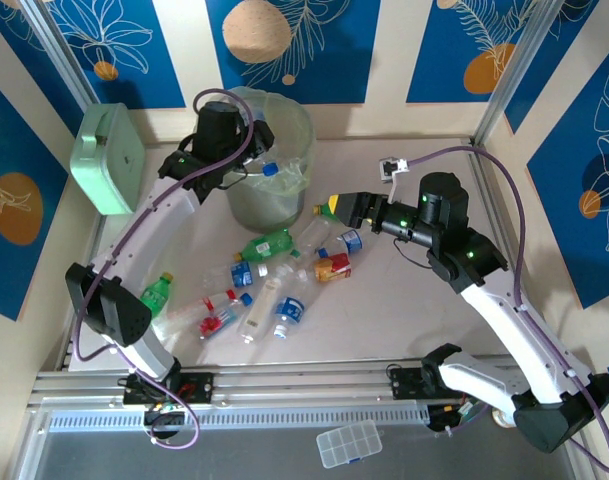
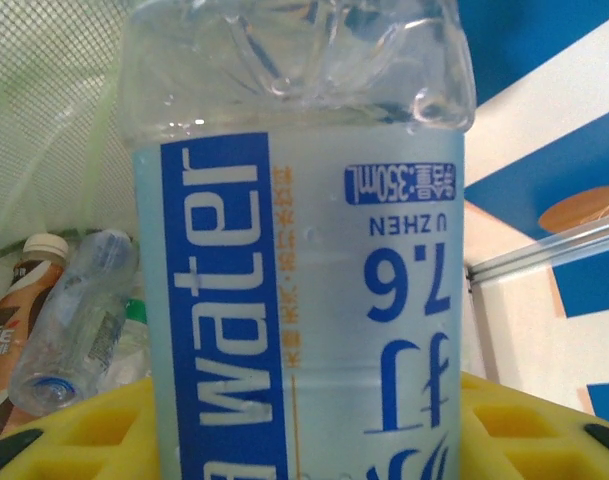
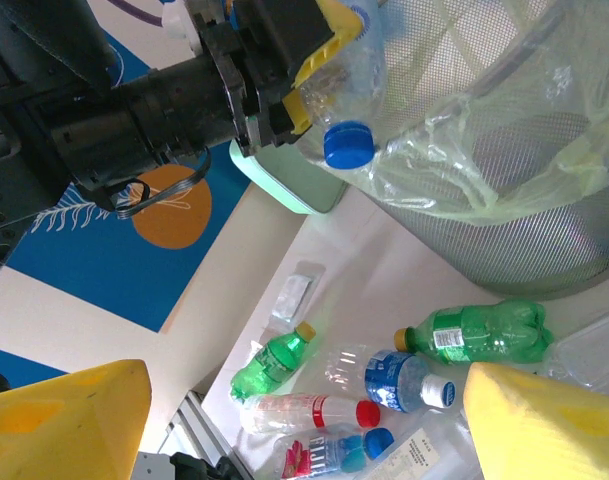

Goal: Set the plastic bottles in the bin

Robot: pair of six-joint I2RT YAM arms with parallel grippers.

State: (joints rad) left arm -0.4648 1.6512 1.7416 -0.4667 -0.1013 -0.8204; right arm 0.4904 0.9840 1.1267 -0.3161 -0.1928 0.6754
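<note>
The bottle's cap hangs at the bin's rim; my left gripper must next carry the bottle clear over the bin and release it.
My left gripper (image 1: 252, 168) is shut on a clear plastic bottle (image 2: 304, 300) with a blue label, which sits between its yellow fingers (image 2: 529, 430). The gripper holds it at the left rim of the bin (image 1: 284, 195), and the bottle's blue cap (image 3: 346, 145) hangs by the bag lining. Inside the bin lie a clear bottle (image 2: 79, 310) and a brown-labelled one (image 2: 19, 300). Several bottles are scattered on the table, among them a green one (image 1: 267, 243) and a blue-labelled one (image 1: 289, 310). My right gripper (image 1: 334, 207) stands open and empty just right of the bin, above a green bottle (image 3: 484, 335).
A mint-green square box (image 1: 109, 155) leans at the back left wall. A small clear packet (image 3: 294, 295) lies near the table's left edge, and a small white camera (image 1: 392, 168) is mounted on my right arm. A clear organiser case (image 1: 349, 443) rests in front of the rail.
</note>
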